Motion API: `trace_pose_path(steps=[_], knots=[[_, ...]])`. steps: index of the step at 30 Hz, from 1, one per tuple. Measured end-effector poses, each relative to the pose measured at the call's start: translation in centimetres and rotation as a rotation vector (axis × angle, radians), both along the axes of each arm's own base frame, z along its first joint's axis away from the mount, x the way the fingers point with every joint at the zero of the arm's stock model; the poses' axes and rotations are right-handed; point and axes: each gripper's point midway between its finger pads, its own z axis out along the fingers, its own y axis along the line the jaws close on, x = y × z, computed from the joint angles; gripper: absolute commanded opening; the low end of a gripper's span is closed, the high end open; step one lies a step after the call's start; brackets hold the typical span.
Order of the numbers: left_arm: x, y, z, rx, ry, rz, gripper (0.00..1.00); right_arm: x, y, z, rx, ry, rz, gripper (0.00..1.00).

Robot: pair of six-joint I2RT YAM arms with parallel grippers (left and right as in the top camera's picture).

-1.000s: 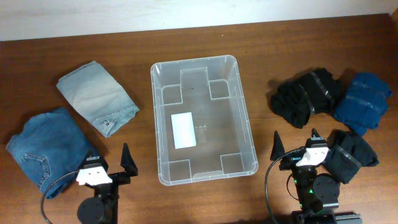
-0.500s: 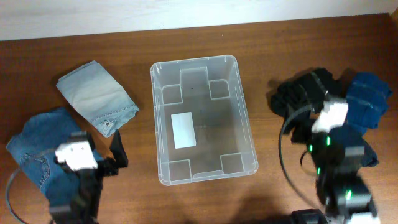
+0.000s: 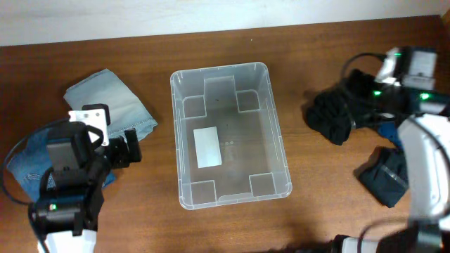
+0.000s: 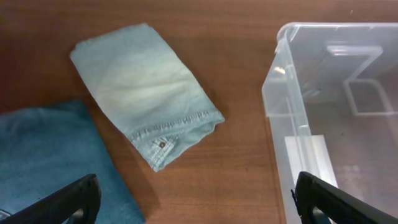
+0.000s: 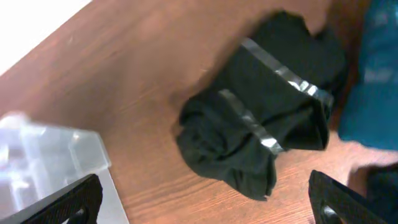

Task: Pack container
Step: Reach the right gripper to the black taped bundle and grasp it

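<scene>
My right gripper, open and raised, moves down next onto the black garment's striped edge on the side by the blue garment.
The container (image 3: 246,133) is a clear plastic bin with a white label, standing empty at mid-table. It also shows in the left wrist view (image 4: 336,93), and its corner shows in the right wrist view (image 5: 50,162). My left gripper (image 3: 118,150) is open and empty, raised between the container and the denim; its fingers frame bare wood (image 4: 196,202). My right gripper (image 3: 365,88) is open and empty, raised above a black garment with grey stripes (image 5: 261,118), with bare table between its fingertips (image 5: 205,202).
A folded light-denim piece (image 3: 109,105) (image 4: 143,87) and darker blue jeans (image 3: 28,169) (image 4: 50,162) lie left of the container. To the right lie black clothes (image 3: 337,112), another black piece (image 3: 387,176) and a blue garment (image 5: 379,81).
Both arms have lifted from the front edge. The left one moved back-left toward the denim. The right one swung to the back right, over the black clothes.
</scene>
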Motion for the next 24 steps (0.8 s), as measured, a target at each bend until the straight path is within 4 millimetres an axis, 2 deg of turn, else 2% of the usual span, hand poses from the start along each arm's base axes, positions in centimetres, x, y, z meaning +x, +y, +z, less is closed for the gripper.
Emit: trace_pose_path(steps=[4, 5, 10, 14, 19, 24], knots=[[0.2, 0.0, -0.3, 0.0, 0.011, 0.0, 0.99, -1.1, -3.5, -3.5, 0.109, 0.066, -0.108, 0.98], [0.2, 0.0, -0.3, 0.0, 0.008, 0.0, 0.99, -1.8, -4.4, -5.4, 0.144, 0.105, -0.139, 0.98], [0.5, 0.0, 0.1, 0.001, -0.011, 0.0, 0.99, -2.1, -4.7, -11.5, 0.225, 0.183, -0.145, 0.98], [0.6, 0.0, 0.1, 0.0, -0.013, 0.0, 0.99, -1.8, -4.2, -15.1, 0.275, 0.209, -0.132, 0.98], [0.6, 0.0, 0.1, 0.0, -0.014, 0.0, 0.99, -0.2, -4.9, -17.4, 0.268, 0.162, -0.126, 0.98], [0.6, 0.0, 0.1, 0.001, -0.013, 0.0, 0.99, 1.8, -5.5, -17.4, 0.248, 0.083, -0.109, 0.99]])
